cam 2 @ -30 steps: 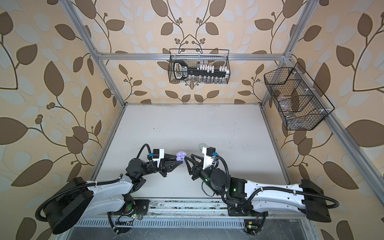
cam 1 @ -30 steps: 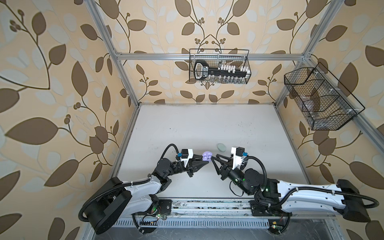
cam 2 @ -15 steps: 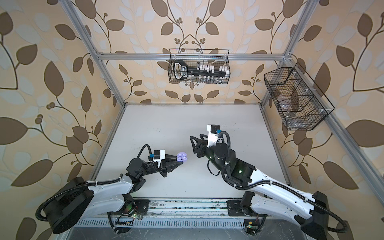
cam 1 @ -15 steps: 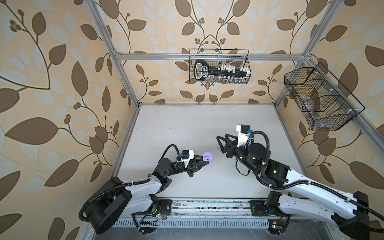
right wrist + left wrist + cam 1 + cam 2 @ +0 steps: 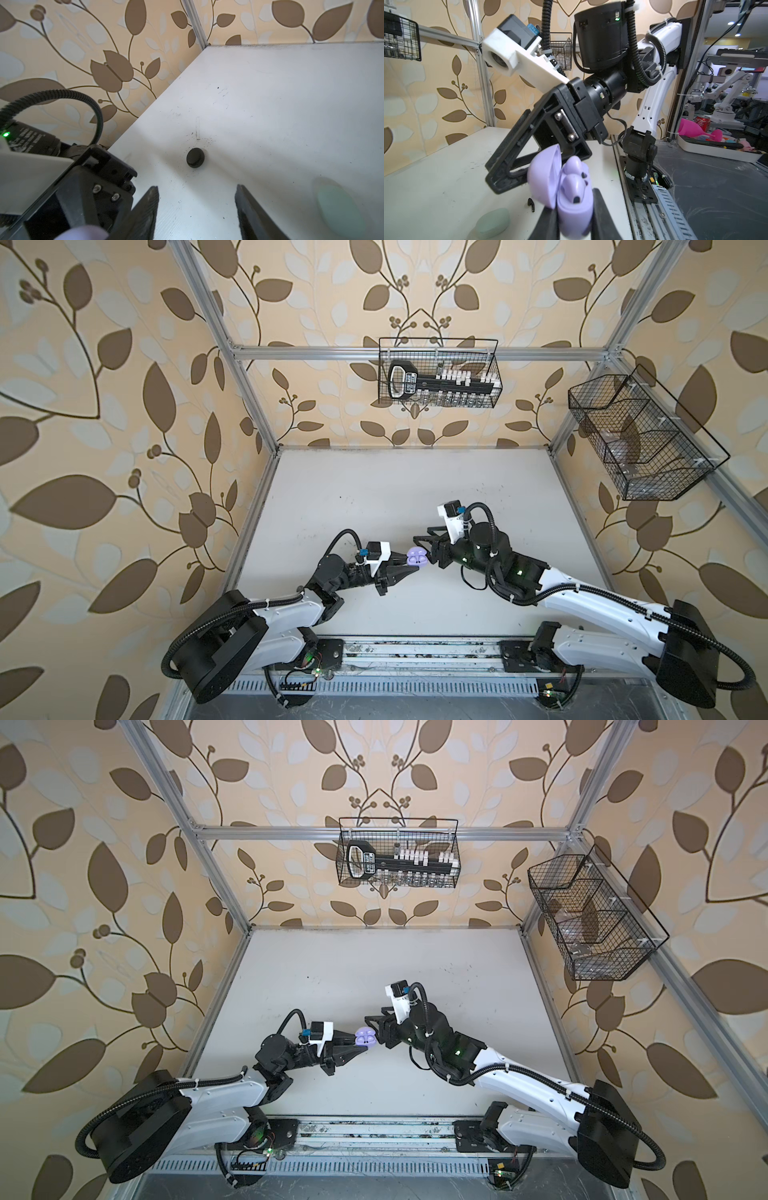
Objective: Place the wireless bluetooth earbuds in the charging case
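Observation:
My left gripper moves down and outward next, its fingers tipping down. It releases the lavender case (image 5: 417, 562) on the tabletop beside the mint one, since both earbuds are seated.
My left gripper (image 5: 405, 566) (image 5: 353, 1044) (image 5: 574, 218) is shut on the lavender charging case (image 5: 417, 562) (image 5: 365, 1038) (image 5: 574, 209) and holds it above the table with its lid open. Two lavender earbuds (image 5: 574, 185) sit in the case's wells. My right gripper (image 5: 424, 549) (image 5: 376, 1029) (image 5: 197, 187) is open and empty, right beside the case on its right. One of the right gripper's fingers (image 5: 512, 137) stands just behind the lid in the left wrist view. A black earbud (image 5: 531, 204) lies loose on the table below.
A small round black disc (image 5: 195, 157) and a shut pale mint case (image 5: 340, 209) (image 5: 493, 223) lie on the white table (image 5: 374, 497). Wire baskets hang on the back wall (image 5: 438, 373) and the right wall (image 5: 640, 435). The arms' base rail (image 5: 415, 651) runs along the front edge.
The right arm rose and swung toward the back, then came down again beside the lavender case, with its jaws wider apart. The left gripper has held the case still.

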